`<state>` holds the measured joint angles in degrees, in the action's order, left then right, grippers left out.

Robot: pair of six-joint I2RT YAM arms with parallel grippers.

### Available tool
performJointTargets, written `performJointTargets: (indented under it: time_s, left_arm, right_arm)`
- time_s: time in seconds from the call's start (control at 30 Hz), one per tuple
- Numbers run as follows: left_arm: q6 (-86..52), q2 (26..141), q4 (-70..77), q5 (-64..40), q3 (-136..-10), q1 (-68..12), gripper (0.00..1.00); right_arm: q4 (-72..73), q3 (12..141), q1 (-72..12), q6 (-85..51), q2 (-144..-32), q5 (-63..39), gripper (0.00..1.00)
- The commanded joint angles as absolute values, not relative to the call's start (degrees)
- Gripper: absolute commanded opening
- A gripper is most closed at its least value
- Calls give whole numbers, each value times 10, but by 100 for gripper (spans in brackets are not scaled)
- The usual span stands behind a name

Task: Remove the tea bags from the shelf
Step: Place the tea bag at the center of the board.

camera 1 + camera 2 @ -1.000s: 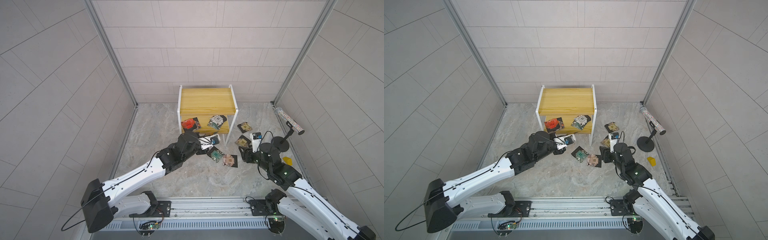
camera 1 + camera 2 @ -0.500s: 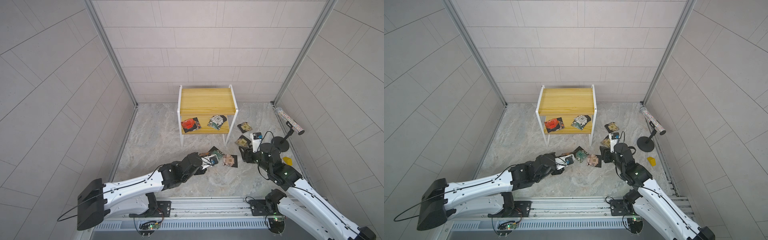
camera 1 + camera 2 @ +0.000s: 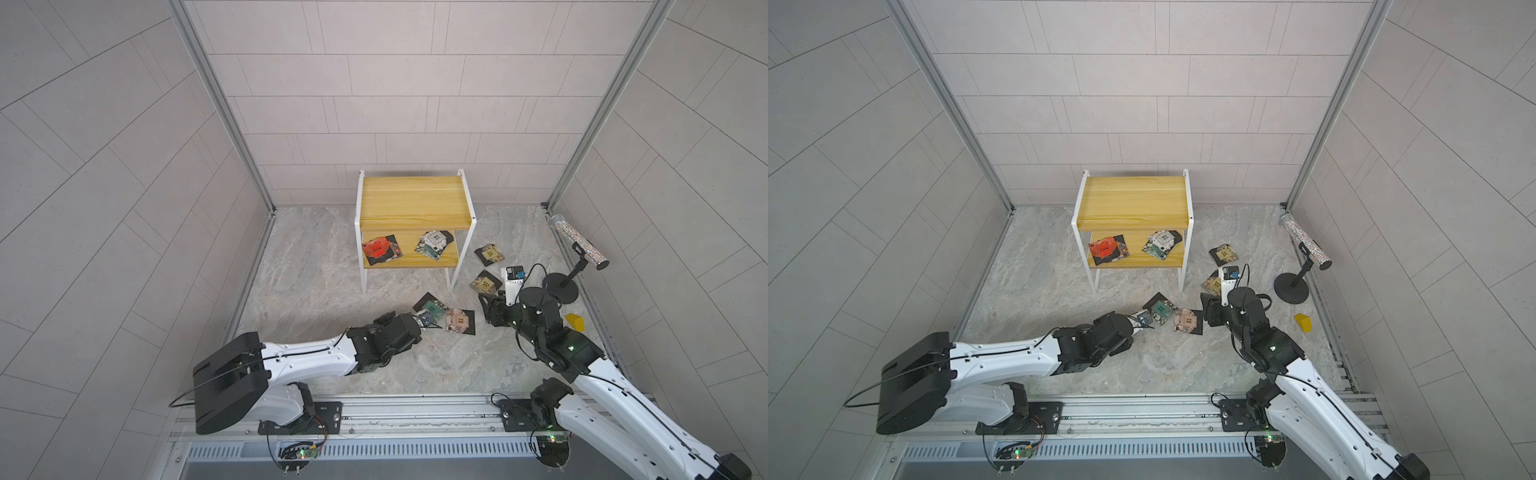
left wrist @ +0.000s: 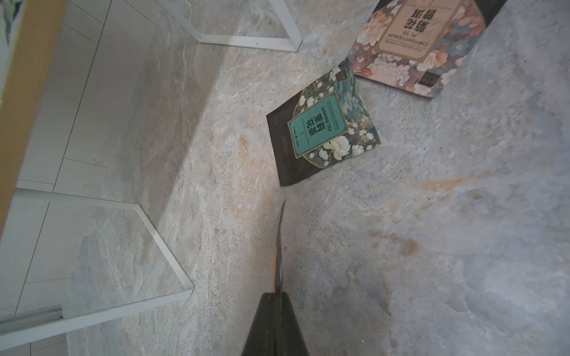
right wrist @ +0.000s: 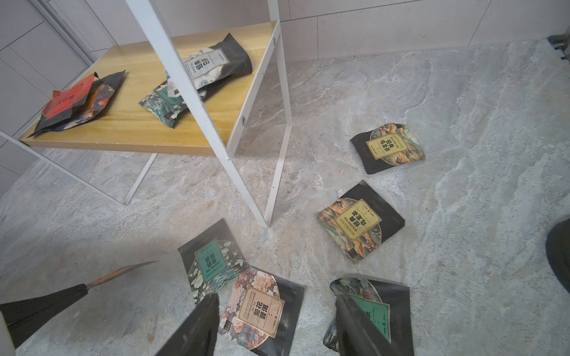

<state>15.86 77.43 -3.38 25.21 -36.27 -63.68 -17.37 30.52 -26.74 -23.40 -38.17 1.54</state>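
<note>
Next, I lower my left gripper to release the edge-on tea bag onto the bare floor beside the teal one, since that clear patch lies below the gripper.
The shelf (image 3: 411,203) stands at the back. On its lower board lie a red-labelled tea bag (image 3: 378,248) and a white-labelled one (image 3: 434,241) over a teal one (image 5: 160,104). My left gripper (image 3: 419,322) is low over the floor, shut on a tea bag seen edge-on (image 4: 280,246), its orange face (image 5: 120,272) showing in the right wrist view. Close ahead lies a teal tea bag (image 4: 320,135). My right gripper (image 5: 276,302) stands open over a pink-flowered tea bag (image 5: 262,311), with another teal tea bag (image 5: 379,311) at one finger.
Two tan-labelled tea bags (image 3: 490,253) (image 3: 484,284) lie on the floor right of the shelf. A black stand (image 3: 561,286) with a glittery tube (image 3: 577,241) and a small yellow block (image 3: 574,322) sit by the right wall. The arms' rail (image 3: 395,411) runs along the front.
My left arm has drawn back from the shelf's lower board toward the front and come down near the floor, still gripping its tea bag. The right arm has not moved.
</note>
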Motion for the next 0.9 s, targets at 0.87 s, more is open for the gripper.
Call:
performJointTargets:
  time_s: [0.87]
  left_arm:
    - [88, 915, -186, 244, -494, -635, 9]
  right_arm:
    - [-174, 300, -270, -236, -368, 49, 63]
